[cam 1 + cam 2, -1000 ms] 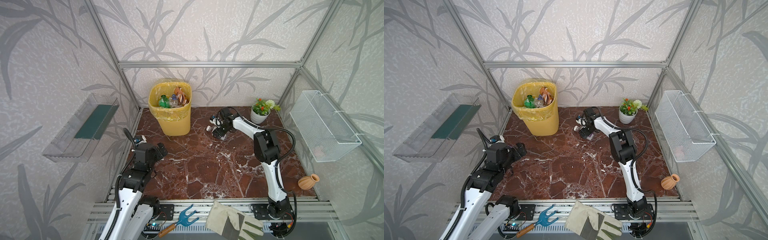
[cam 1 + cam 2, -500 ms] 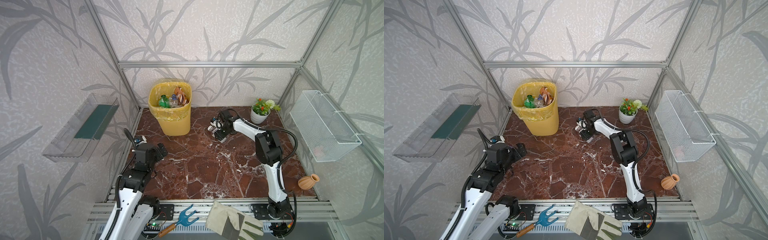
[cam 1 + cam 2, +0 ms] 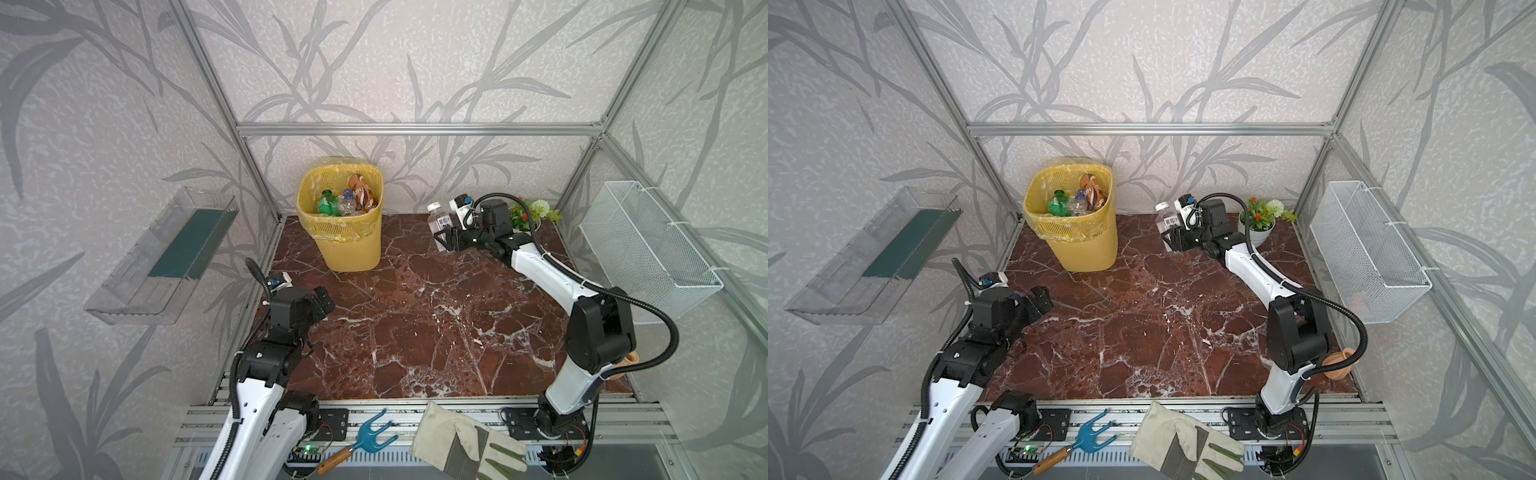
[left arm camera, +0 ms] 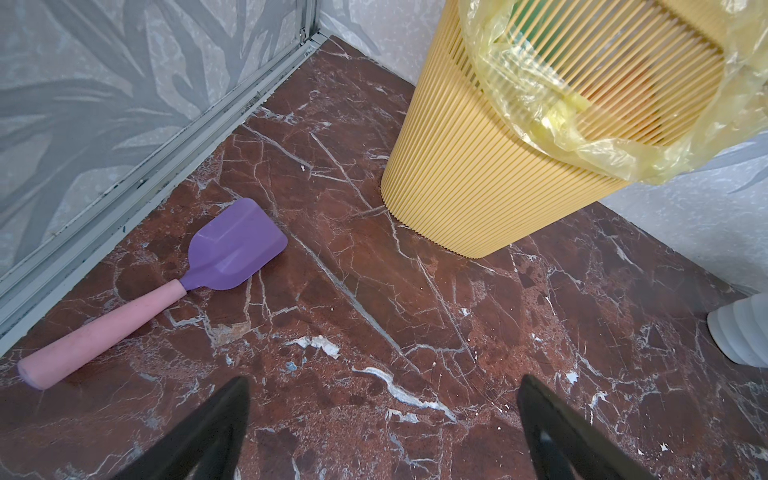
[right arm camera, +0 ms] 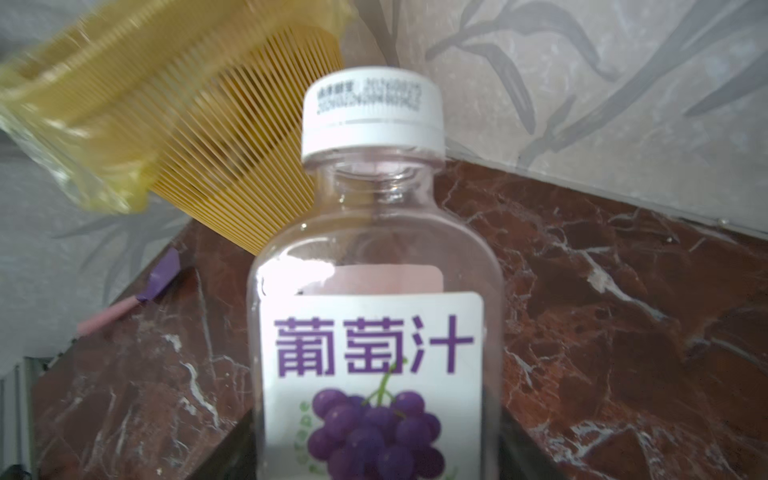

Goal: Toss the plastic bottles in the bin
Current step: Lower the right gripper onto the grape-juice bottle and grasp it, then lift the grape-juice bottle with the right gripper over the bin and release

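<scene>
The robot's right gripper needs to raise the bottle and carry it over the yellow bin's opening (image 3: pixel 340 190) to let it go, because the bin's rim is higher than the bottle's base.
A clear plastic bottle (image 5: pixel 374 291) with a white cap and a purple grape label stands upright between the fingers of my right gripper (image 5: pixel 376 449), which is shut on its lower body. In both top views this bottle (image 3: pixel 437 220) (image 3: pixel 1165 218) is held at the back of the floor, right of the yellow bin (image 3: pixel 349 245) (image 3: pixel 1084 245). Several bottles (image 3: pixel 343 203) lie inside the bin. My left gripper (image 4: pixel 384 415) hangs open over bare floor at the front left (image 3: pixel 320 305), near the bin's ribbed base (image 4: pixel 478 174).
A purple spatula (image 4: pixel 232 249) with a pink handle lies by the left wall. A potted plant (image 3: pixel 528 216) stands behind the right arm. A white wire basket (image 3: pixel 648 249) hangs right, a clear tray (image 3: pixel 166 253) left. A glove (image 3: pixel 465 440) and blue rake (image 3: pixel 365 436) lie in front.
My right gripper has closed on the grape bottle and raised it from the floor, turning it upright. The left arm has not moved.
</scene>
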You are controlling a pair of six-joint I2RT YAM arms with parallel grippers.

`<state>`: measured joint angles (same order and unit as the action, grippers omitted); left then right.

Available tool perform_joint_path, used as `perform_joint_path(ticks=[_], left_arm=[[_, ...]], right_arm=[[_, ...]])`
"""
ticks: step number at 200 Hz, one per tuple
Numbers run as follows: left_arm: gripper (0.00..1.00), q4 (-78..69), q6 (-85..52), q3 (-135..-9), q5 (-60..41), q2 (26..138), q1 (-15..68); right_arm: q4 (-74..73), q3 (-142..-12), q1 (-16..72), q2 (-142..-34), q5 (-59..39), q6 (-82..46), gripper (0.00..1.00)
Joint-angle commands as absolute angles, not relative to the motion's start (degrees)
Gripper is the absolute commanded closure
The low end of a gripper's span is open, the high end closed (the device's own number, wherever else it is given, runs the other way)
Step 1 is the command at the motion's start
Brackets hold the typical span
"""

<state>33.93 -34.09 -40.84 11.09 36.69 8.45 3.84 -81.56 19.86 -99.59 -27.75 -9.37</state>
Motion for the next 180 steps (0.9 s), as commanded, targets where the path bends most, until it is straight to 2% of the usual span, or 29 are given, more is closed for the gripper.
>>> perform_joint_path(ticks=[1,48,88,119,132,142,146,159,170,180], left_arm=[[0.01,34.49,-34.48,-40.59,12.57,36.07,8.21],[0.01,34.88,-34.37,-40.47,12.47,35.64,8.17],[0.01,35.14,-34.37,-40.41,12.47,35.55,8.20],[0.01,35.06,-34.50,-40.25,12.67,36.26,8.17],[0.01,34.75,-34.45,-40.42,12.53,37.14,8.17],[0.01,34.71,-34.35,-40.80,11.89,38.02,8.17],[0.01,34.71,-34.21,-41.06,11.66,38.40,8.12],[0.01,35.13,-34.02,-41.77,11.25,39.58,8.09],[0.00,36.01,-34.44,-42.22,11.49,40.09,8.12],[0.01,36.16,-34.12,-42.25,11.36,40.29,8.11]], right_arm=[[-11.26,-80.21,19.97,-98.09,-35.15,-24.75,0.43],[-31.78,-82.46,21.35,-102.01,-39.22,-47.01,0.45],[-29.59,-95.70,26.60,-108.51,-37.76,-48.24,0.45],[-22.14,-115.11,31.78,-119.57,-35.06,-47.46,0.44],[-12.29,-130.53,34.28,-128.36,-34.39,-44.87,0.37],[-0.47,-150.37,35.26,-137.94,-33.27,-42.74,0.29],[4.65,-158.98,35.39,-142.23,-32.63,-42.84,0.24],[10.92,-180.63,34.75,-154.94,-30.56,-47.28,0.00],[5.32,-176.07,33.32,-154.05,-31.90,-52.70,0.01],[3.51,-167.62,33.54,-149.45,-31.21,-49.72,0.01]])
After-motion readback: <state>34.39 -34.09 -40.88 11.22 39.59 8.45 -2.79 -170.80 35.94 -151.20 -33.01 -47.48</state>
